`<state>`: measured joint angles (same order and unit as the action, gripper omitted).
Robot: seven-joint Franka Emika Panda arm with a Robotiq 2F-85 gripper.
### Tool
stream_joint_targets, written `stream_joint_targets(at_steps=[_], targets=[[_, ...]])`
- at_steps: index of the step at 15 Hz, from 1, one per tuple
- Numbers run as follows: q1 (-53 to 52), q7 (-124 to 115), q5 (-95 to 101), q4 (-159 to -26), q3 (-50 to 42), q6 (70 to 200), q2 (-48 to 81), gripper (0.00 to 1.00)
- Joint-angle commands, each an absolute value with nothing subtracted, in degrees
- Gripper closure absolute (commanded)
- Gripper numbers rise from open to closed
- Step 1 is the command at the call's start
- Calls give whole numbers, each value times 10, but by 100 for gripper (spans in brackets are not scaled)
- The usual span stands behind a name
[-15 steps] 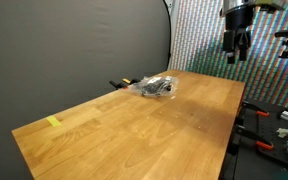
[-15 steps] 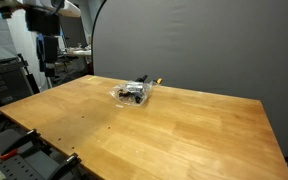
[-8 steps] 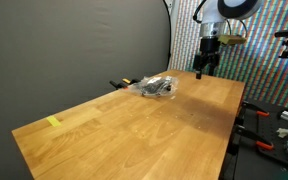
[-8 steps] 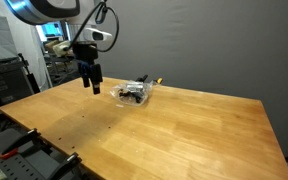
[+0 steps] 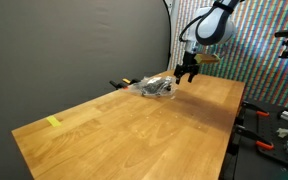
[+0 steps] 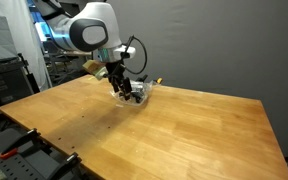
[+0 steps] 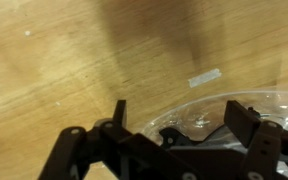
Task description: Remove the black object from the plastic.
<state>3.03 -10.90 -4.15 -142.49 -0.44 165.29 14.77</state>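
Note:
Next, my gripper moves farther over the plastic bag, then lowers to the black object inside (image 5: 163, 88) (image 7: 190, 138), since its fingers hang at the bag's edge.
A clear plastic bag (image 5: 156, 87) lies at the far end of the wooden table, with a black object (image 5: 162, 90) inside it. It also shows in an exterior view (image 6: 134, 94). My gripper (image 5: 187, 72) hangs just above the bag's edge, also seen in an exterior view (image 6: 121, 86). Its fingers are spread apart and hold nothing. In the wrist view the gripper (image 7: 179, 112) straddles the near edge of the plastic (image 7: 199, 115), with the black object (image 7: 189, 138) partly hidden behind the gripper body.
The wooden table (image 5: 134, 130) has a yellow tape piece (image 5: 53, 122) near one corner. A yellow-black item (image 5: 121, 83) lies behind the bag. A dark curtain stands behind. Clamps and tools sit beside the table (image 5: 274, 135).
The arm has swung down and across from the table's side to the plastic bag, and the gripper now hovers right over it.

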Motion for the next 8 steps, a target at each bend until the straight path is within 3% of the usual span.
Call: stream_joint_targets(at_steps=[1, 8], targets=[[54, -67, -103, -1363, 23, 1689, 222, 0], [174, -4, -204, -1289, 159, 1760, 290, 0]])
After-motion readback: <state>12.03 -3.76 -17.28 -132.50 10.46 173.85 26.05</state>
